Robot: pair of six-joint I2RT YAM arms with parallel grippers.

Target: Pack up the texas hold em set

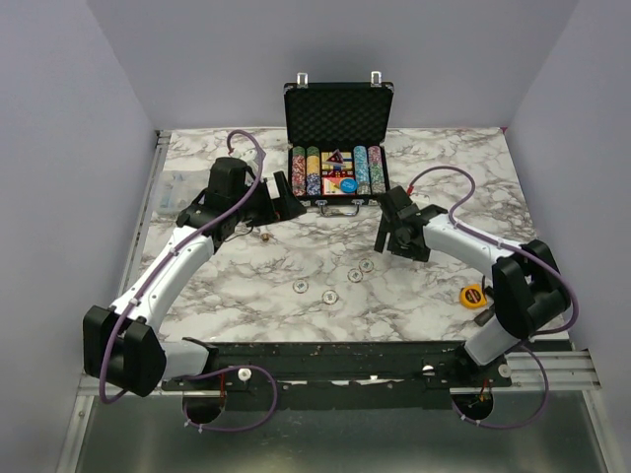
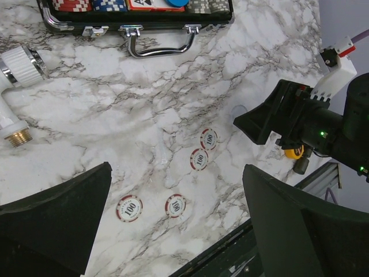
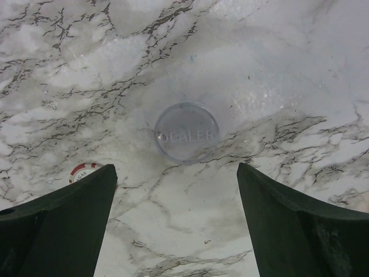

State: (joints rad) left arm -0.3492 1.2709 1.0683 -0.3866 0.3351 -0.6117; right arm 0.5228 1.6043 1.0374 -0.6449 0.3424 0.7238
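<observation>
The clear DEALER disc (image 3: pixel 186 131) lies flat on the marble below, so my right gripper's fingers will lower around the disc's rim.
The black briefcase (image 1: pixel 338 108) stands open at the back of the table, with chip rows (image 1: pixel 305 169), a red card box (image 1: pixel 332 184) and a blue disc (image 1: pixel 348 184) inside. Several red-and-white "100" chips (image 2: pixel 199 158) lie loose on the marble in front of it; they also show in the top view (image 1: pixel 330 294). A clear "DEALER" disc (image 3: pixel 186 131) lies flat just ahead of my right gripper (image 3: pixel 176 167), which is open and empty above the table (image 1: pixel 392 236). My left gripper (image 2: pixel 176 170) is open and empty, high near the case's front left (image 1: pixel 284 197).
A yellow-and-black tape measure (image 1: pixel 474 295) lies at the right, near the table's front edge. A small white plastic object with a brass end (image 2: pixel 16 69) lies left of the case handle (image 2: pixel 161 46). A clear packet (image 1: pixel 177 187) lies at the far left.
</observation>
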